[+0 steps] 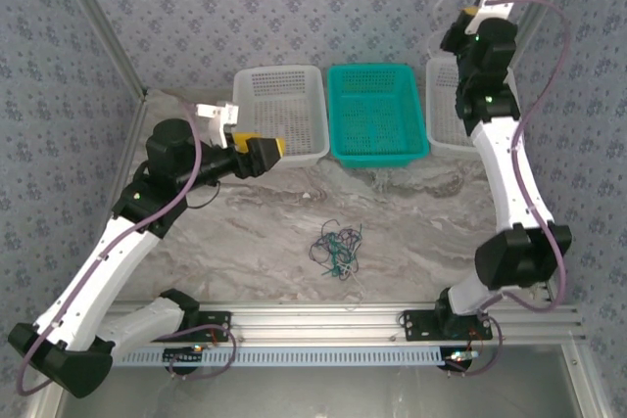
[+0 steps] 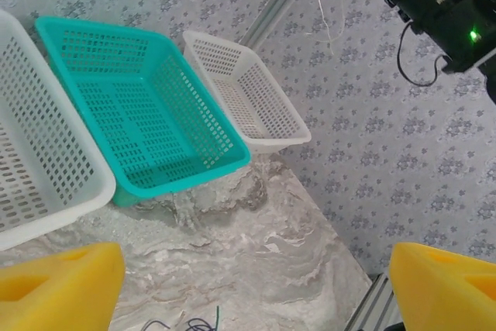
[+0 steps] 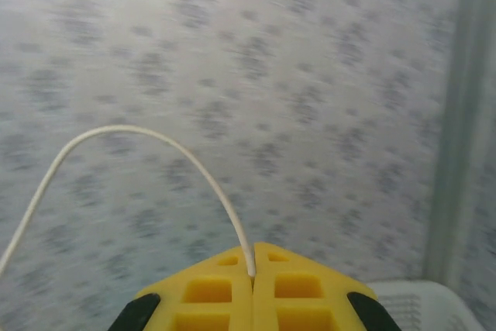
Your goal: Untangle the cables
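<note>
I will next lower my right gripper over the white basket below it and release the thin white cable, because that basket is open and well away from the tangle.
The cables (image 1: 336,247) lie as a small tangle of dark, blue and green strands on the marble table, in front of the teal basket (image 1: 376,113). A few strand ends (image 2: 186,322) reach the bottom edge of the left wrist view. My left gripper (image 1: 265,152) hovers by the left white basket (image 1: 281,110), well apart from the tangle. It is open (image 2: 252,292), its yellow fingers (image 2: 58,284) wide with nothing between them. My right gripper (image 1: 475,9) is raised high at the back right, shut (image 3: 253,269) on a thin white cable (image 3: 139,133) that arcs up and left.
Three baskets stand in a row at the back: white (image 2: 39,153), teal (image 2: 139,114) and white (image 2: 248,91). Patterned walls close in the back and sides. The right arm (image 2: 442,5) hangs above the right basket (image 1: 446,105). An aluminium rail (image 1: 323,320) runs along the near edge.
</note>
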`<move>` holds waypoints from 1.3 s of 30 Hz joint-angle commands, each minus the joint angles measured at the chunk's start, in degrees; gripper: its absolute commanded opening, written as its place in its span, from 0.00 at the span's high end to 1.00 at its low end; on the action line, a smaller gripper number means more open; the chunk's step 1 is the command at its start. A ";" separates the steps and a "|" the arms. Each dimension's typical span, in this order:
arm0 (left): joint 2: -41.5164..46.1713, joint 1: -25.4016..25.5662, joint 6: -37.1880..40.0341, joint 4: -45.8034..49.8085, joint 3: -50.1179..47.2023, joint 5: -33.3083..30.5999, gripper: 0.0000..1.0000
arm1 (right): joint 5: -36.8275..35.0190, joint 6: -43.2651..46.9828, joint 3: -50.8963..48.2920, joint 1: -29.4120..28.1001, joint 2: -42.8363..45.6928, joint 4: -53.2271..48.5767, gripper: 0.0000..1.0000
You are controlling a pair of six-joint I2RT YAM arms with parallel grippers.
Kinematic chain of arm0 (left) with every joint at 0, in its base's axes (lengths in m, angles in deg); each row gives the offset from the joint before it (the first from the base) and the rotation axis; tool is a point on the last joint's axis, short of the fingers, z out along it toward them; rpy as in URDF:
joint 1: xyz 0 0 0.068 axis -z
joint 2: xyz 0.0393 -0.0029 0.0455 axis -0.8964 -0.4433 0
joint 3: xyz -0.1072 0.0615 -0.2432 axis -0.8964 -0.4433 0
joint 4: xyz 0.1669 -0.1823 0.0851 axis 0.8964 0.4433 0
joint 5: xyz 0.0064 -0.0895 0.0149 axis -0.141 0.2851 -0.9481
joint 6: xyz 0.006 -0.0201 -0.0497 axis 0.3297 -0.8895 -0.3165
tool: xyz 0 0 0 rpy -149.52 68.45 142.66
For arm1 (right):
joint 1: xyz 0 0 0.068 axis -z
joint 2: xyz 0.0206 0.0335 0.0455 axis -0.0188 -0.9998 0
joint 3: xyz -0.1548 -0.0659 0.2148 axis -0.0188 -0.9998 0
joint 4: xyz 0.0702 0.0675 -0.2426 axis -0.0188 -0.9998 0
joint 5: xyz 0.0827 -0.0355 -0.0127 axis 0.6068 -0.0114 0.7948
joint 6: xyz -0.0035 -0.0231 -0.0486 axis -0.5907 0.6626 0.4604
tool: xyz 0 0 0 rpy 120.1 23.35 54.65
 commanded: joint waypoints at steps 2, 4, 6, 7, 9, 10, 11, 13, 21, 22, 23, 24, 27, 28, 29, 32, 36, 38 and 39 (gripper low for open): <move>1.93 0.21 -0.87 -1.48 -1.06 -1.76 0.11 | -11.65 -9.42 6.57 4.48 -9.06 -14.99 1.00; 2.21 0.25 -1.14 -1.22 -1.16 -1.85 0.11 | -12.66 -12.12 7.65 6.26 -12.54 -17.91 1.00; 2.66 0.20 -1.32 -0.77 -1.41 -2.33 0.11 | -13.04 -13.71 7.31 7.91 -15.97 -18.71 1.00; 2.95 0.19 -1.32 -0.43 -1.64 -2.53 0.11 | -11.76 -13.80 7.30 8.67 -17.51 -19.13 0.99; 3.44 0.20 -1.19 0.74 -2.00 -3.38 0.11 | -8.00 -13.80 8.15 10.08 -20.84 -21.30 0.75; 3.55 0.26 -1.22 1.25 -2.22 -3.72 0.11 | -5.23 -13.80 8.99 10.65 -21.99 -22.58 0.57; 3.72 0.26 -1.31 1.74 -2.46 -4.25 0.11 | -1.50 -14.08 10.14 11.38 -22.94 -24.88 0.39; 3.60 0.20 -1.56 2.10 -3.31 -4.84 0.11 | 3.85 -14.67 11.12 12.08 -23.04 -28.72 0.27; -1.54 0.66 -3.14 -3.83 -7.08 -2.52 0.11 | 12.22 -19.20 -2.01 10.59 -6.30 -28.75 0.14; -2.52 1.07 -3.12 -3.81 -7.37 -2.90 0.11 | 13.23 -19.38 -4.42 9.79 -3.53 -28.32 0.14; -3.90 1.73 -3.02 -3.66 -7.54 -3.33 0.11 | 14.03 -19.55 -7.14 8.53 0.21 -28.19 0.14; -5.36 2.44 -3.00 -3.48 -7.73 -3.75 0.12 | 14.84 -19.60 -10.45 6.65 4.02 -27.71 0.14; -11.33 5.13 -1.94 0.05 -6.76 -4.64 0.14 | 16.15 -18.80 -21.54 0.05 15.21 -25.34 0.14; -13.31 6.35 -1.33 1.54 -6.14 -5.52 0.14 | 16.00 -18.55 -24.76 -2.17 18.34 -24.99 0.15; -15.57 8.17 -0.43 2.71 -5.59 -6.63 0.14 | 15.44 -19.04 -27.95 -4.94 21.46 -25.67 0.15; -21.40 13.69 2.23 2.81 -4.74 -9.35 0.09 | 14.84 -24.42 -37.22 -11.66 28.12 -28.89 0.16; -29.72 18.88 4.16 1.48 -3.17 -10.71 0.11 | 16.30 -32.34 -48.26 -19.50 31.78 -32.98 0.17; -33.54 20.22 4.39 1.00 -2.73 -11.69 0.11 | 16.91 -34.50 -51.87 -22.16 32.32 -37.43 0.17; -35.36 20.59 4.08 0.97 -2.54 -12.28 0.11 | 17.46 -35.10 -53.65 -23.30 32.72 -38.85 0.18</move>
